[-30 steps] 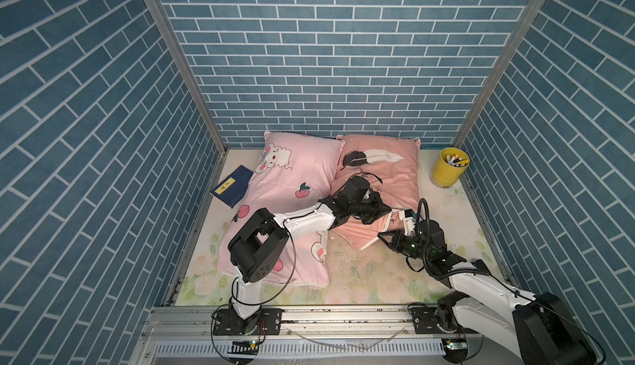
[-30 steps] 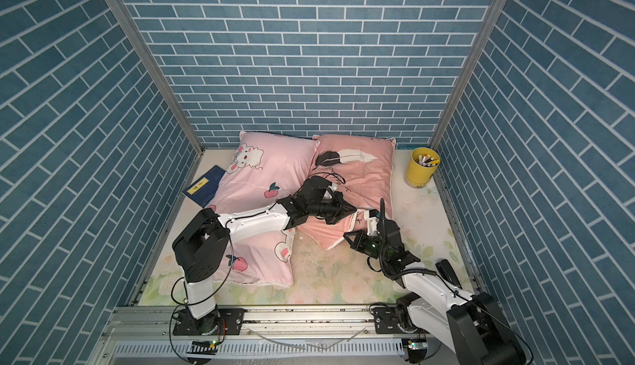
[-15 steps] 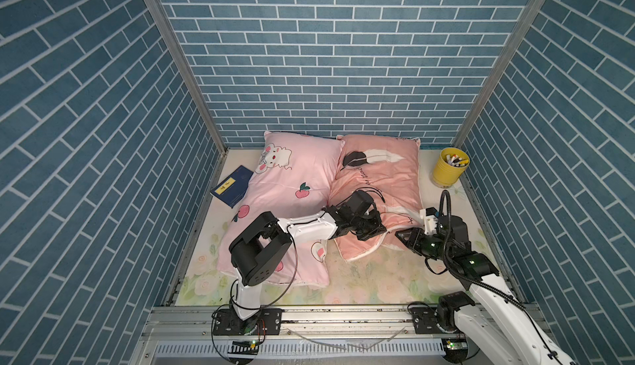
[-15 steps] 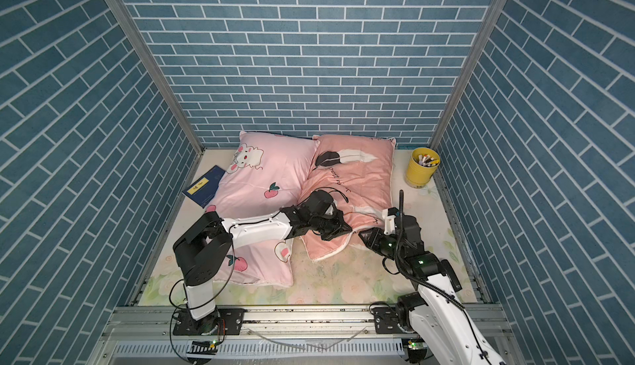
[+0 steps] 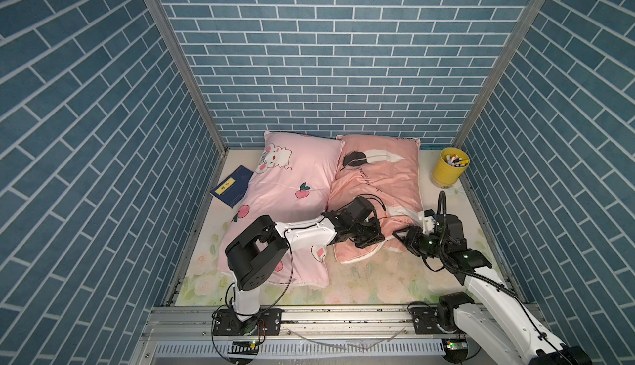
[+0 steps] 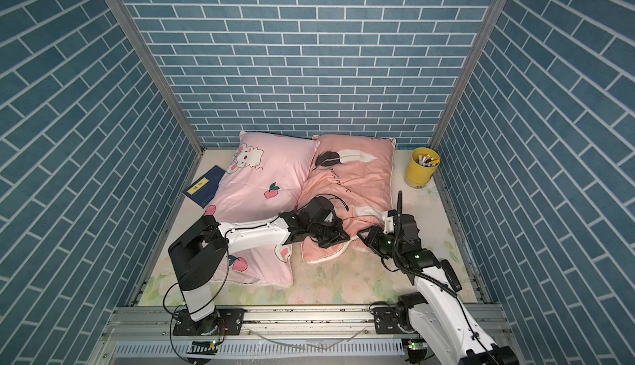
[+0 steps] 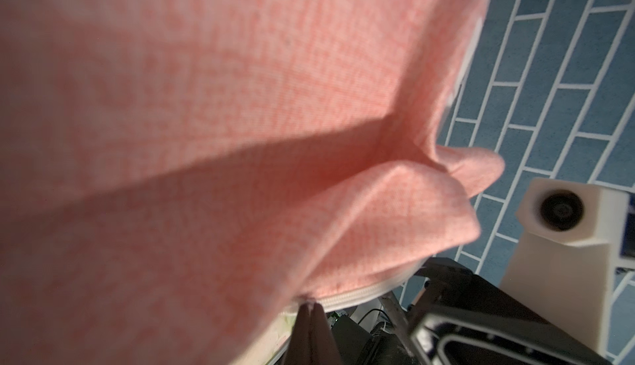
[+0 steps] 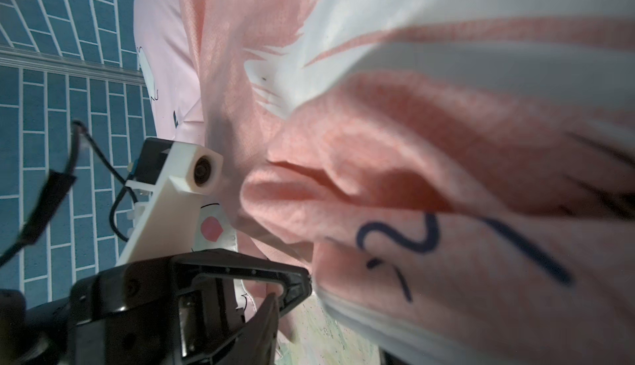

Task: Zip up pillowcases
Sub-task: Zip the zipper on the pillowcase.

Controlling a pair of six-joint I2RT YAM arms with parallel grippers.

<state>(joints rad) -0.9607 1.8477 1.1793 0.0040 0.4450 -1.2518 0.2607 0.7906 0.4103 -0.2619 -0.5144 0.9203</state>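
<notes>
The salmon corner by the bunny pillowcase lies back from the gripper, so my left gripper draws back along the white zipper (image 7: 360, 292) and releases there next.
Two pillowcases lie side by side on the mat. The pale pink bunny pillowcase (image 5: 292, 188) (image 6: 264, 188) is at the left and the salmon feather pillowcase (image 5: 381, 174) (image 6: 357, 174) at the right. My left gripper (image 5: 372, 239) (image 6: 331, 241) (image 7: 311, 306) is shut on the salmon pillowcase's near edge, pinching it right at the white zipper (image 7: 360, 292). My right gripper (image 5: 400, 234) (image 6: 362, 234) (image 8: 326, 334) stands open just right of it, at the same edge. One finger (image 8: 268, 311) shows, and the salmon fabric (image 8: 429, 174) largely hides the other.
A yellow cup of pens (image 5: 450, 170) stands at the back right. A blue book (image 5: 233, 186) lies at the left, partly under the bunny pillow. Blue brick walls close in three sides and a metal rail (image 5: 343, 315) runs along the front.
My right gripper went from shut to open and its arm swung out to the right. My left gripper, still shut, moved toward the front with the salmon pillowcase's edge.
</notes>
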